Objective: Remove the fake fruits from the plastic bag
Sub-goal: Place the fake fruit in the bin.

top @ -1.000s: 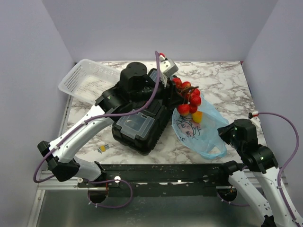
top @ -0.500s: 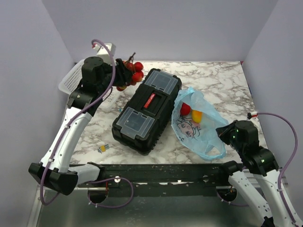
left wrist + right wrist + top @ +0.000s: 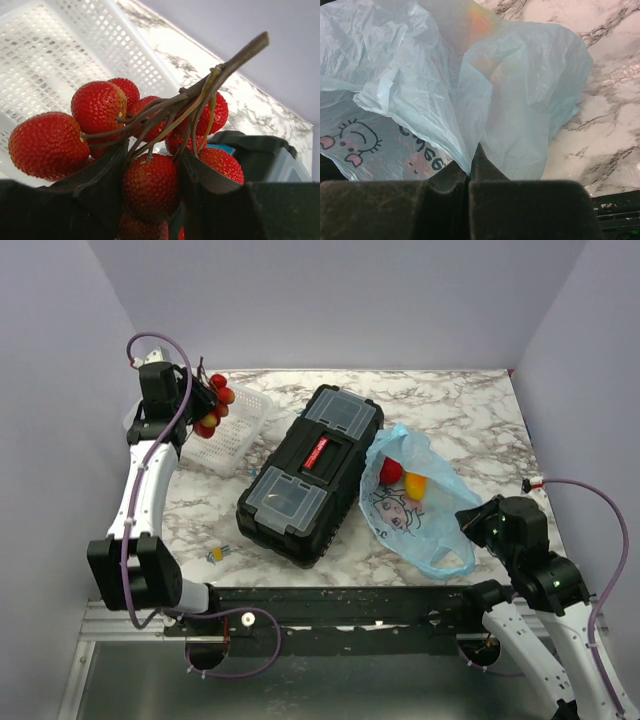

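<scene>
The white mesh basket's bottom is below my fingers, so my left gripper will next lower the bunch of bumpy red fruits (image 3: 214, 406) toward it and let go of them.
My left gripper (image 3: 205, 402) is shut on the bunch of red lychees (image 3: 214, 406) and holds it above the white mesh basket (image 3: 236, 430) at the far left. In the left wrist view the red fruits (image 3: 150, 185) sit between my jaws, brown stem (image 3: 220, 65) pointing up. The light-blue plastic bag (image 3: 425, 515) lies right of the toolbox, its mouth open, with a red round fruit (image 3: 391, 471) and an orange-yellow fruit (image 3: 415, 485) inside. My right gripper (image 3: 470, 523) is shut on the bag's near edge (image 3: 465, 165).
A black toolbox (image 3: 310, 475) lies diagonally in the middle of the marble table (image 3: 470, 410). A tiny yellow-blue item (image 3: 217, 554) lies near the front left edge. Grey walls close in the left, back and right sides.
My left arm has swung from above the bag, over the toolbox, to the far left with the lychee bunch, which now hangs over the basket. The right gripper stays pinched on the bag.
</scene>
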You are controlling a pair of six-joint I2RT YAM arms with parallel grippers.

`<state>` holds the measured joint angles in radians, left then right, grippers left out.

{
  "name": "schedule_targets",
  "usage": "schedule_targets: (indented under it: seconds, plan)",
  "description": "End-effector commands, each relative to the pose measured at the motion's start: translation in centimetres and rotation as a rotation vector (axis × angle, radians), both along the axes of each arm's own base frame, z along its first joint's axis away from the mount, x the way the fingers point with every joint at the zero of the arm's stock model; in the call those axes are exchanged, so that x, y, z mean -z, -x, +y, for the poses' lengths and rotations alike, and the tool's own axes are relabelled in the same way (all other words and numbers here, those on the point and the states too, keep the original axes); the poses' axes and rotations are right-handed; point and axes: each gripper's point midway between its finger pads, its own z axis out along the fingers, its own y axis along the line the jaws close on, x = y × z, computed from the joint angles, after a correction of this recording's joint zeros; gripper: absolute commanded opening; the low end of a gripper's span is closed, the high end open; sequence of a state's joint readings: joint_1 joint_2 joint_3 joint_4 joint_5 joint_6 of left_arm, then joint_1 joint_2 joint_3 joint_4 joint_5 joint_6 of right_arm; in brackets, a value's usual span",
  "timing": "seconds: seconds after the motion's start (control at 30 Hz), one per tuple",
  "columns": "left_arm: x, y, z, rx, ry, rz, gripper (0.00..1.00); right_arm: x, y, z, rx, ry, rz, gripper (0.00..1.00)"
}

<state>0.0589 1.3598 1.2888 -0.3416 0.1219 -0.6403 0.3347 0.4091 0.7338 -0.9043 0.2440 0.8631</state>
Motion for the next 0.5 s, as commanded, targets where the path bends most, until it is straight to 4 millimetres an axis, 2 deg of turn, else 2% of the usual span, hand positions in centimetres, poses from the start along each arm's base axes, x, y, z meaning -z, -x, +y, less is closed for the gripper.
schedule_targets:
  seconds: [0.0,0.23,0.47]
  plan:
    - [-0.1,-3.7,1.8,-0.008,0.035,0.001,0.00,0.0,-0.5,0.4,-0.020,-0.002,-0.010,0.01]
    - [5.1,-7.0,2.5,0.072,0.093,0.084,0.00,0.4,-0.6,0.0,0.014,0.005,0.017,0.01]
    - [8.9,-9.3,3.8,0.086,0.039,0.215,0.03,0.2,-0.6,0.1,0.006,0.001,0.003,0.01]
